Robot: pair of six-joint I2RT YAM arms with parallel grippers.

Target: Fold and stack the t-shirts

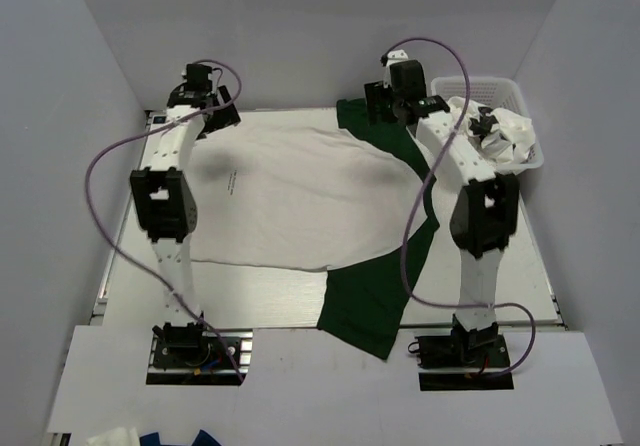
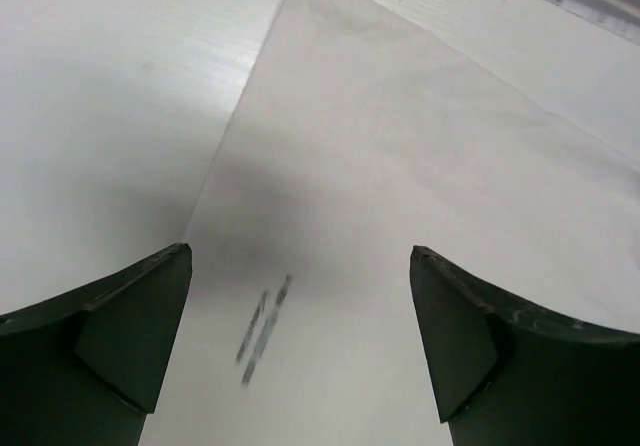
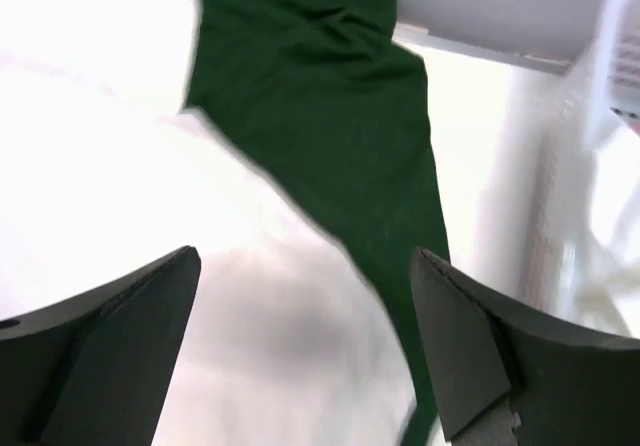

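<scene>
My left gripper will next draw back and down to close at the white t-shirt's near corner on the print's side point(image 1: 199, 255), as the shirt lies flat with bare tabletop around that corner.
A white t-shirt point(image 1: 300, 191) lies spread flat across the middle of the table, with a small black print point(image 1: 232, 181) near its left side. Under it is a dark green t-shirt point(image 1: 375, 296), which shows at the right and at the back. More white t-shirts point(image 1: 505, 138) sit crumpled in the basket. My left gripper point(image 1: 222, 111) hovers open over the white shirt's back left corner; the left wrist view shows the cloth point(image 2: 400, 216) and print point(image 2: 262, 331) between its fingers. My right gripper point(image 1: 388, 106) hangs open above the green cloth point(image 3: 330, 116) where it meets the white shirt point(image 3: 150, 166).
A white lattice basket point(image 1: 475, 78) stands at the back right, and its wall point(image 3: 600, 166) is close beside my right gripper. Purple cables loop from both arms. Grey walls enclose the table on three sides. Bare tabletop point(image 2: 100, 116) shows left of the shirt.
</scene>
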